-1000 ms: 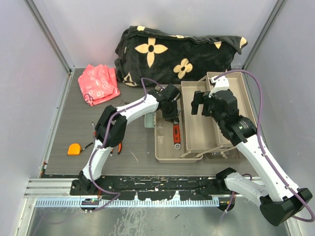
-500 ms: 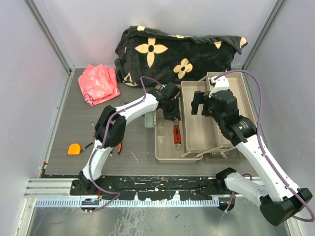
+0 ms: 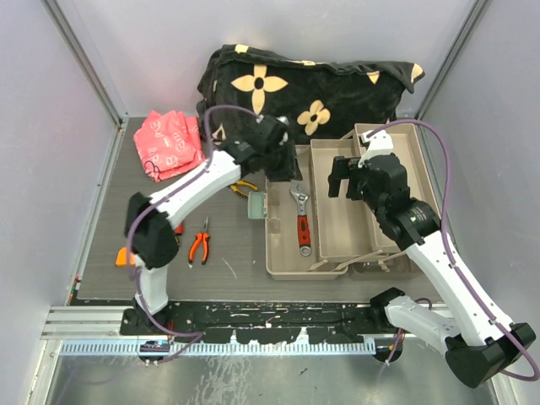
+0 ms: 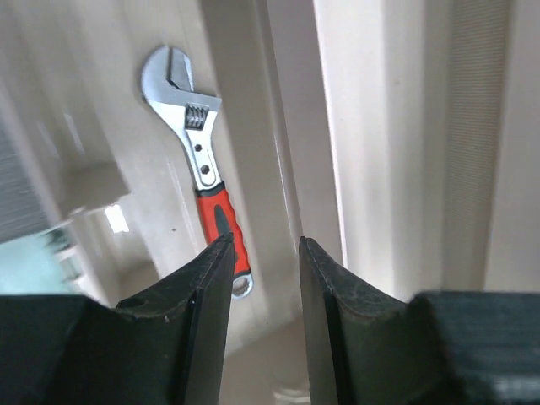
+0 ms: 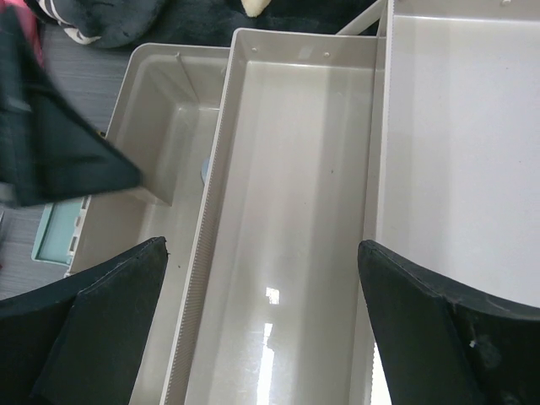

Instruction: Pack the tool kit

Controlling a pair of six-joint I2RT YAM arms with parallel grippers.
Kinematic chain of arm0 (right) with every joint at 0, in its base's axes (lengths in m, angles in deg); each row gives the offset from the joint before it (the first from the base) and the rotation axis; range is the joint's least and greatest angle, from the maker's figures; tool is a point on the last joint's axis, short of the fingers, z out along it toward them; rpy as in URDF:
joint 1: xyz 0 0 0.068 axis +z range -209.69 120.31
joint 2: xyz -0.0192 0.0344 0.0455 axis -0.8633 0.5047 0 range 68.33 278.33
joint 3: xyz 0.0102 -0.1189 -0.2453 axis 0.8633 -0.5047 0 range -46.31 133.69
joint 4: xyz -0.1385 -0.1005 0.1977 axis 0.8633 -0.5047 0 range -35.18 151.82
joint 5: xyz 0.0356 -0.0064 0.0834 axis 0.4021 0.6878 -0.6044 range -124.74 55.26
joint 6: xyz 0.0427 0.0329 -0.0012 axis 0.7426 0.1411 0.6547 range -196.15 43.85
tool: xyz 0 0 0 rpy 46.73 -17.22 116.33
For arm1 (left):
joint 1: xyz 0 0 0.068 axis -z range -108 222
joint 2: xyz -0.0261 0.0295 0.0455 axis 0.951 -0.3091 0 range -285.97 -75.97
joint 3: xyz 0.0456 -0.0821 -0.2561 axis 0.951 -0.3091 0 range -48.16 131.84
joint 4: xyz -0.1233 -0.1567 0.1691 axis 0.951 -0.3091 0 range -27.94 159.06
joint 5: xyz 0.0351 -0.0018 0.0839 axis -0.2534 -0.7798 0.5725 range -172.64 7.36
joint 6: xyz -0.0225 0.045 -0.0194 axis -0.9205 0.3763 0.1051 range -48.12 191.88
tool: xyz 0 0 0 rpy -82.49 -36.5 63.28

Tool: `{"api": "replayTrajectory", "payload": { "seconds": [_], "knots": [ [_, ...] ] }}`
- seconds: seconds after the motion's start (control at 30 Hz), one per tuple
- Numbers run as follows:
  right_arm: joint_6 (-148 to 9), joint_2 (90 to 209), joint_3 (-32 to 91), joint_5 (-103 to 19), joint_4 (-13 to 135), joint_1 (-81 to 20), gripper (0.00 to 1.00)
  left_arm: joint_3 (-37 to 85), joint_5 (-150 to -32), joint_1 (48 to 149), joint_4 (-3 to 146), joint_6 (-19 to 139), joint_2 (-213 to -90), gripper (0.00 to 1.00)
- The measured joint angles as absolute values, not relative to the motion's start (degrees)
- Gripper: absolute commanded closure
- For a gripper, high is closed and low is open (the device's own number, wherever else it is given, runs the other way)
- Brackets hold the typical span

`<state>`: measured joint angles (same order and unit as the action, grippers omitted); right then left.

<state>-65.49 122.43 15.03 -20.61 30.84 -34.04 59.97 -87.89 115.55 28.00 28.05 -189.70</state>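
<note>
My left gripper moves to its left in the top view, back and down to the pliers' handle farther from the toolbox next, as unpacked orange-handled pliers lie that way.
The tool kit's beige toolbox [image 3: 283, 272] lies unfolded right of the table's centre, with its trays side by side. A red-handled wrench [image 3: 299, 215] lies flat in the left tray, also seen as the wrench [image 4: 198, 160] below my left gripper [image 4: 263, 245]. My left gripper [image 3: 274, 145] hovers at the box's far left corner, its jaws a little apart with nothing between them. My right gripper [image 3: 346, 181] hangs wide open and empty over the middle tray [image 5: 295, 211]. Orange-handled pliers [image 3: 199, 246] and a second pair [image 3: 245, 187] lie on the table. The orange tape measure [image 3: 124, 256] is partly hidden by the left arm.
A black flower-patterned blanket [image 3: 304, 93] is heaped along the back wall, right behind the toolbox. A pink printed bag [image 3: 171, 143] sits at the back left. A small pale green piece [image 3: 257, 207] rests against the left tray's outer side.
My left gripper opened, left the wrench lying in the left tray, and drew up and a little to the back, uncovering the pliers. The right arm stayed still.
</note>
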Motion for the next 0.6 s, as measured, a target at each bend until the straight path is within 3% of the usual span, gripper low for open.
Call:
{"api": "replayTrajectory", "payload": {
  "seconds": [0.17,0.33,0.6],
  "knots": [
    [-65.51,122.50,16.12,-20.46,29.37,-34.04,0.00,51.80,-88.16,109.34,28.74,32.86,-174.66,0.65],
    [-65.40,122.74,17.22,-21.20,29.26,-34.04,0.00,38.55,-88.09,96.77,24.43,40.38,-158.25,0.66],
    [-64.77,122.19,17.02,-23.93,29.24,-34.04,0.00,19.56,-86.69,91.35,11.80,52.29,-151.08,0.64]
  ]
}}
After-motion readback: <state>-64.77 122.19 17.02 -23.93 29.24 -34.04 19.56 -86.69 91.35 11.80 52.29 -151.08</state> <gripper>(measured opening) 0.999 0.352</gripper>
